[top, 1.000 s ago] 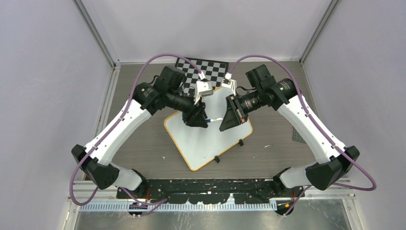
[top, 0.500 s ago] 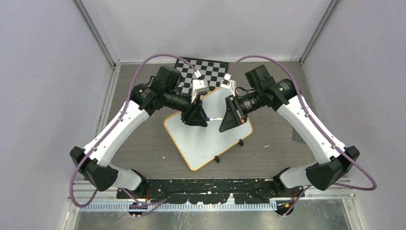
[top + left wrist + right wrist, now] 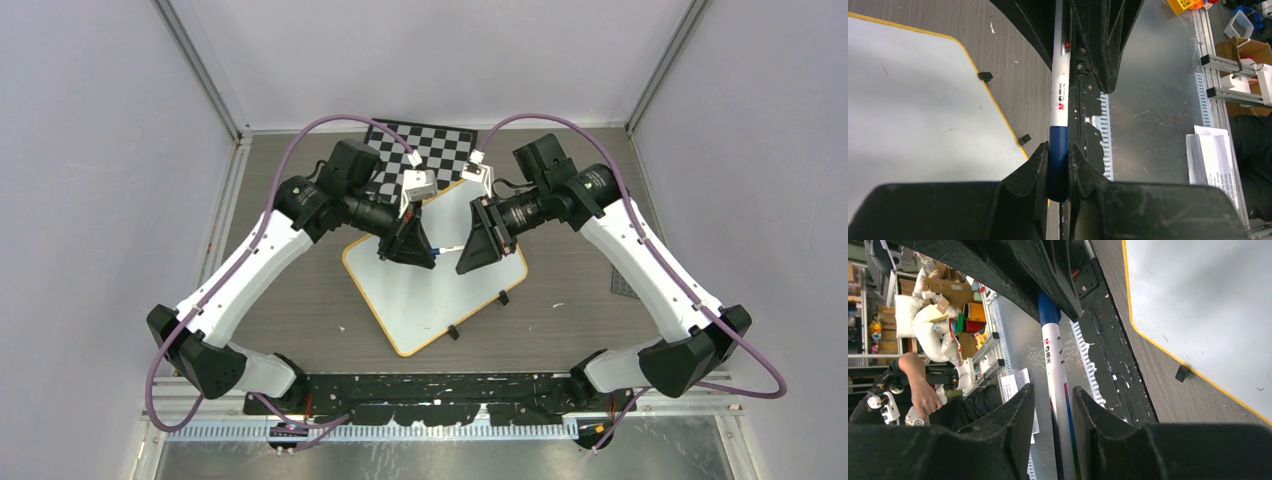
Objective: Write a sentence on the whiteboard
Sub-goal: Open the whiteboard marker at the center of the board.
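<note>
My left gripper will next pull the marker's blue cap (image 3: 1058, 160) to the left in the top view and down to let it go, since the tabletop is bare there.
The whiteboard (image 3: 430, 295), white with an orange rim, lies tilted on the table's middle; it also shows in the left wrist view (image 3: 908, 100) and the right wrist view (image 3: 1208, 305). A white marker (image 3: 447, 248) with a blue cap hangs level above it between both grippers. My left gripper (image 3: 430, 250) is shut on the blue cap (image 3: 1058, 160). My right gripper (image 3: 463, 255) has its fingers round the white barrel (image 3: 1057, 370), which lies against one finger with a gap at the other (image 3: 1020, 405).
The checkered chessboard (image 3: 440, 145) lies behind the whiteboard at the back. Two black clips (image 3: 503, 297) sit on the whiteboard's near right edge. A small dark patch (image 3: 622, 285) lies at the right of the table. Grey walls close in three sides.
My left gripper and wrist have shifted slightly toward the front. The marker stays between the two grippers. The right arm has barely moved.
</note>
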